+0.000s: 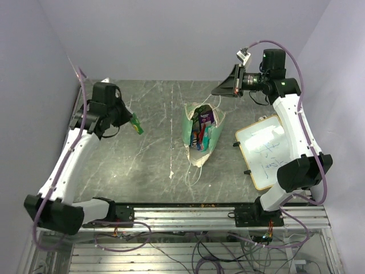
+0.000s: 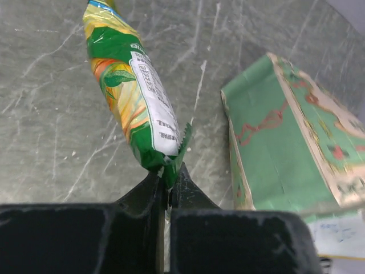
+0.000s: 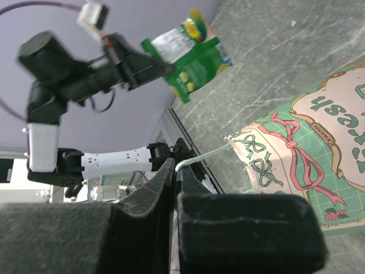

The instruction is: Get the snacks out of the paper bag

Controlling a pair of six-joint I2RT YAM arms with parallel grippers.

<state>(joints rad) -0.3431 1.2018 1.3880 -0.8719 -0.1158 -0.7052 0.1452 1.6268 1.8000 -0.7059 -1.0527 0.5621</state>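
My left gripper is above bare tabletop beside the paper bag, so I will lower it, tip it flatter, lay the packet (image 1: 137, 125) there and release its crimped end.
The paper bag (image 1: 212, 137) lies open in the middle of the table, with several colourful snacks (image 1: 202, 127) showing inside it. My right gripper (image 1: 217, 91) is at the bag's far end, shut on its white string handle (image 3: 201, 156). The right wrist view shows the string pinched at my right gripper's (image 3: 175, 165) tips and leading to the bag (image 3: 302, 148). My left gripper (image 2: 169, 174) is shut on the bottom seam of a green and yellow snack packet (image 2: 134, 85), held above the table left of the bag (image 2: 274, 137). In the top view that packet (image 1: 137, 125) hangs off my left gripper (image 1: 130, 119).
A wood-framed whiteboard (image 1: 265, 149) lies right of the bag, under the right arm. A loose loop of the bag's other string handle (image 1: 194, 171) trails towards the near edge. Purple walls close in the table at the back and sides.
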